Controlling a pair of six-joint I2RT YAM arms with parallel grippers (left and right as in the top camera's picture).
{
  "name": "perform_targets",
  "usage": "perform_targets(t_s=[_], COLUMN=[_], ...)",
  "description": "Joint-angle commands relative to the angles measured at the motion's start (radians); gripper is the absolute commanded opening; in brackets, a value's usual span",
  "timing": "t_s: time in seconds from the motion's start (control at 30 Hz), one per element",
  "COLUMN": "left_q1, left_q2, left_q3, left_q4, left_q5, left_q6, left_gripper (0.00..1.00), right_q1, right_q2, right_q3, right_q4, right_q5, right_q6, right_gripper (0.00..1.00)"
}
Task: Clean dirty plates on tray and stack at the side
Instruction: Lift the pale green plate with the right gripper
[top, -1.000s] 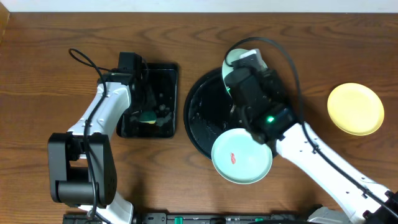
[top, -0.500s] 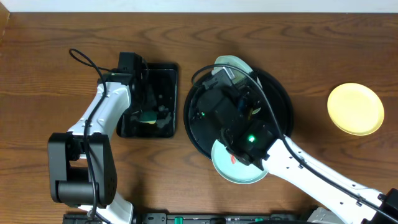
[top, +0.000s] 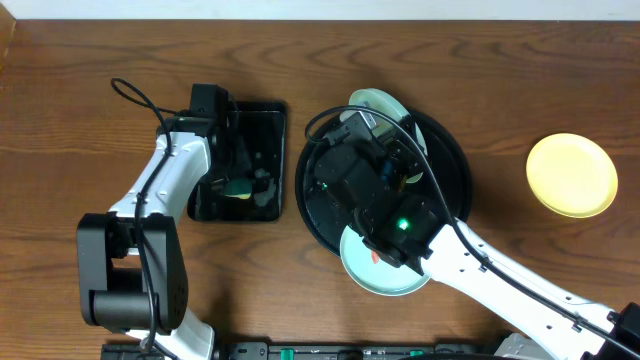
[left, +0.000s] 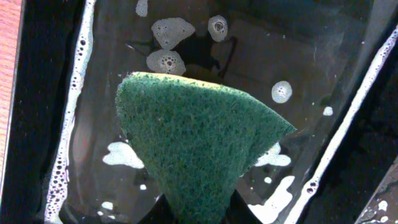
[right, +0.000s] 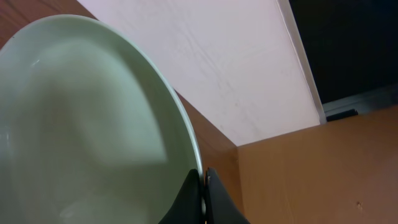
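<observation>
I will next swing my right gripper right in the overhead view, lower the clean plate onto the yellow plate (top: 571, 175) below and release.
My right gripper (right: 204, 199) is shut on the rim of a pale mint-blue plate (right: 87, 124), held tilted above the far side of the round black tray (top: 455, 160); the plate shows at the tray's top edge in the overhead view (top: 372, 103). A second mint-blue plate (top: 385, 272) with a red smear lies at the tray's near edge, partly hidden by my right arm. The pale yellow plate (top: 571, 175) lies on the table at the right. My left gripper (left: 199, 214) is shut on a green sponge (left: 199, 143) over soapy water.
A small rectangular black tray (top: 240, 160) holding soapy water stands left of the round tray; my left arm reaches into it. My right arm crosses the round tray from the lower right.
A second ago my right gripper was further right over the tray; it swung left with the plate and has stayed nearly still for the last half second. The left arm has not moved.
</observation>
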Motion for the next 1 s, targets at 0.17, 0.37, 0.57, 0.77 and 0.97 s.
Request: perform_targets(t_s=[0.17,0.37,0.57,0.77,0.97], left_q1=[0.005,0.005,0.005,0.005,0.005], left_q2=[0.003,0.003,0.003,0.003,0.003], left_q3=[-0.001,-0.001,-0.001,-0.001,-0.001], left_q4=[-0.001,-0.001,-0.001,-0.004,-0.004], left_q5=[-0.002,-0.002,-0.002,-0.002,-0.002], left_q6=[0.013,0.013,0.013,0.013,0.013], left_gripper=[0.08,0.08,0.08,0.08,0.08], right_q1=[0.007,0.006,-0.035,-0.075,-0.086], right_q2=[-0.016,-0.016,-0.016,-0.016,-0.015], right_q3=[0.015,0.015,0.014,0.014,0.014], right_q4=[0.01,0.021,-0.002,-0.049,-0.059], right_q5=[0.036,0.036,0.005,-0.003,-0.064], right_q6=[-0.008,-0.006,0.125,0.2,0.235], right_gripper=[0.01,0.01,0.01,0.01,0.01])
